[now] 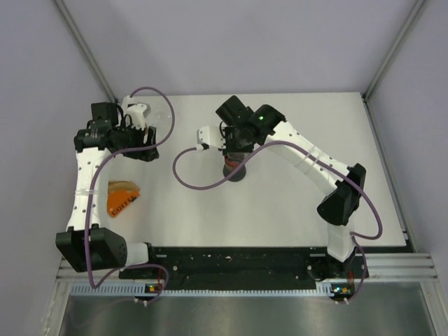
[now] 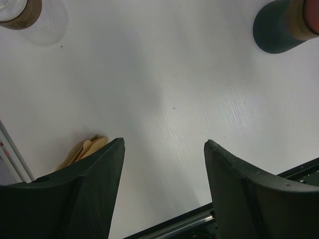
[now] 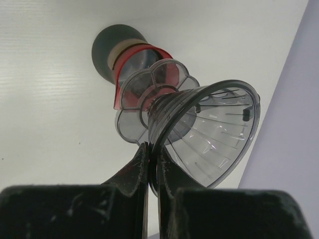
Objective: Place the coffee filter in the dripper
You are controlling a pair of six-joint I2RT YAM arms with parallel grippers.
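The right gripper shifts left in the top view next and lowers the dripper [image 3: 209, 134] onto the vessel's red band to release it, as the dripper's base hangs off-centre there.
The clear smoky dripper [image 3: 209, 134] is tilted and held above a dark vessel with a red band [image 3: 124, 55]. My right gripper [image 3: 153, 147] is shut on the dripper's rim, and in the top view [image 1: 234, 148] it sits mid-table over that vessel [image 1: 234, 170]. The brown coffee filters lie in an orange pack [image 1: 122, 198] at the near left of the table. Their edge [image 2: 85, 148] shows beside my left finger. My left gripper [image 2: 164, 144] is open and empty above bare table, and in the top view [image 1: 143, 150] it is beyond the pack.
A glass vessel with a cork collar [image 2: 22, 12] stands at the top left of the left wrist view. The dark vessel [image 2: 279, 27] shows at its top right. The black rail [image 1: 238, 260] runs along the table's near edge. Grey walls close in the sides.
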